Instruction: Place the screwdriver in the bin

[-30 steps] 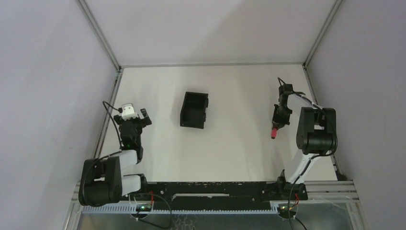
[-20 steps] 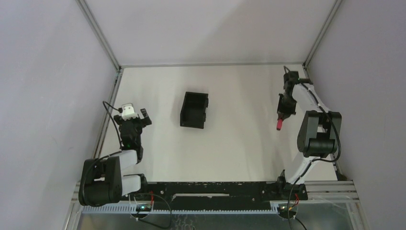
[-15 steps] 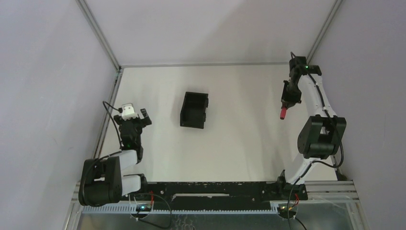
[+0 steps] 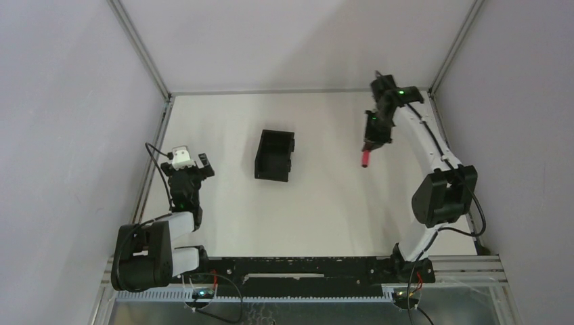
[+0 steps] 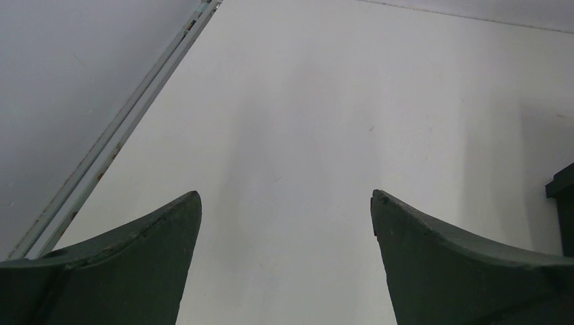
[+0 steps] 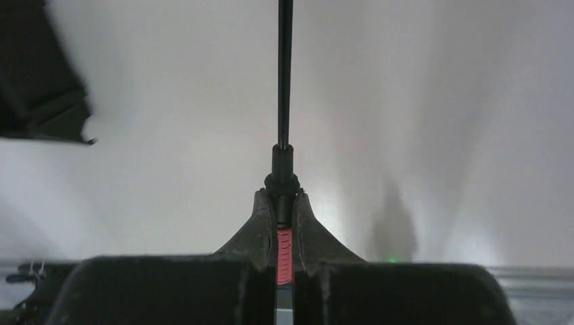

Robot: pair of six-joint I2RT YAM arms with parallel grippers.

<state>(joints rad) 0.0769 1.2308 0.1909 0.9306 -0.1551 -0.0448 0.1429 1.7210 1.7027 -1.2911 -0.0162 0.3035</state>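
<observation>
Next, my right gripper moves to its left in the top view, then down, and releases the screwdriver (image 4: pixel 365 158) inside the open bin (image 4: pixel 275 155), which lies that way and below.
My right gripper (image 4: pixel 371 139) is shut on the screwdriver (image 4: pixel 365 158), whose red-pink handle hangs below the fingers, raised above the table at the far right. In the right wrist view the red handle (image 6: pixel 285 255) is pinched between the fingers and the dark shaft points away. The black open-topped bin (image 4: pixel 275 155) sits on the table left of it, well apart; a corner of it shows in the right wrist view (image 6: pixel 37 88). My left gripper (image 4: pixel 193 162) is open and empty at the left side, its fingers (image 5: pixel 156 237) wide apart over bare table.
The white table is bounded by metal frame rails (image 4: pixel 157 145) at left and right and by grey walls. A sliver of the bin shows at the right edge of the left wrist view (image 5: pixel 562 196).
My right arm has lifted the screwdriver from near the right edge, carried it toward the back, then swung it left toward the bin. The left arm has not moved.
</observation>
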